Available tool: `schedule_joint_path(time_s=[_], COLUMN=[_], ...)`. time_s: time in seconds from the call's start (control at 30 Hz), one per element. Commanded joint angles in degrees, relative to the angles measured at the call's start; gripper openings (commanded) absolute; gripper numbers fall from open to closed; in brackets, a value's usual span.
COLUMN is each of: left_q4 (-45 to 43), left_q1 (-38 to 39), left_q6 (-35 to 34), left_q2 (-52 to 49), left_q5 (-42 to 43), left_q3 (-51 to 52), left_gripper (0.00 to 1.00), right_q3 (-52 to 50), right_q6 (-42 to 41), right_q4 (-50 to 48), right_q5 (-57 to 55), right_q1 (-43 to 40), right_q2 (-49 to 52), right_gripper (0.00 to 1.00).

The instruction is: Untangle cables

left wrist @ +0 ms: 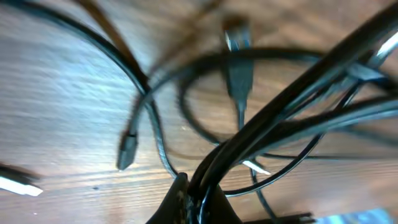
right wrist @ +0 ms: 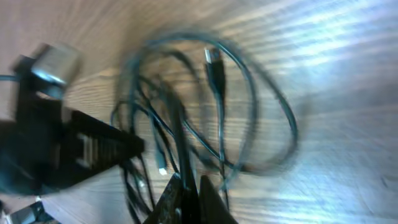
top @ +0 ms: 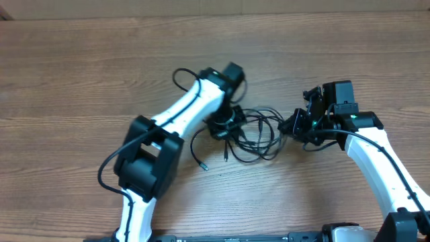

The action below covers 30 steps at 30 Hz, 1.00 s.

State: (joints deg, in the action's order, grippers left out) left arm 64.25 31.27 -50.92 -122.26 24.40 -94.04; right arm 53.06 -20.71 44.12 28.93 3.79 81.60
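Note:
The right gripper rises high above the tangle's loose loops next and releases the black cable there, since its held piece still runs into them.
The cables (top: 252, 134) are thin black wires in a tangle of loose loops at the middle of the wooden table (top: 80, 81). One plug end lies free toward the front (top: 203, 166). My left gripper (top: 225, 123) is shut on a bundle of strands at the tangle's left side; in the left wrist view the strands run up from between its fingers (left wrist: 200, 194). My right gripper (top: 290, 125) is shut on a strand at the tangle's right side; in the right wrist view a black cable (right wrist: 217, 87) passes between its fingers (right wrist: 186, 193).
The left arm (top: 171, 117) reaches diagonally from the front left. The right arm (top: 376, 154) comes from the front right. The left gripper's body shows as a dark blurred mass in the right wrist view (right wrist: 56, 149).

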Motion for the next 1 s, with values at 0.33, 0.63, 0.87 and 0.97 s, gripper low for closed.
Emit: schedule_joint_path(time_s=[0.33, 0.63, 0.87, 0.97], left_q4=[-5.73, -7.1, -0.11, 3.32], left_q1=[-8.35, -10.56, -12.15, -12.79], left_q6=[2.84, 16.17, 44.48, 48.37], left_q2=[2.73, 7.61, 10.25, 10.23], left_q5=[10.01, 11.85, 15.37, 10.93], left_q3=[0.02, 0.02, 0.02, 0.02], left_gripper=[0.04, 0.04, 0.21, 0.25], right_q3=[1.38, 1.38, 1.38, 1.38], right_q6=[-0.24, -0.07, -0.09, -0.09], right_q4=[4.87, 4.59, 4.02, 4.04], right_q5=[-3.85, -4.11, -4.92, -4.92], right_q1=[-0.42, -0.44, -0.42, -0.44], right_q2=[0.07, 0.09, 0.09, 0.07], right_gripper=[0.05, 0.05, 0.04, 0.04])
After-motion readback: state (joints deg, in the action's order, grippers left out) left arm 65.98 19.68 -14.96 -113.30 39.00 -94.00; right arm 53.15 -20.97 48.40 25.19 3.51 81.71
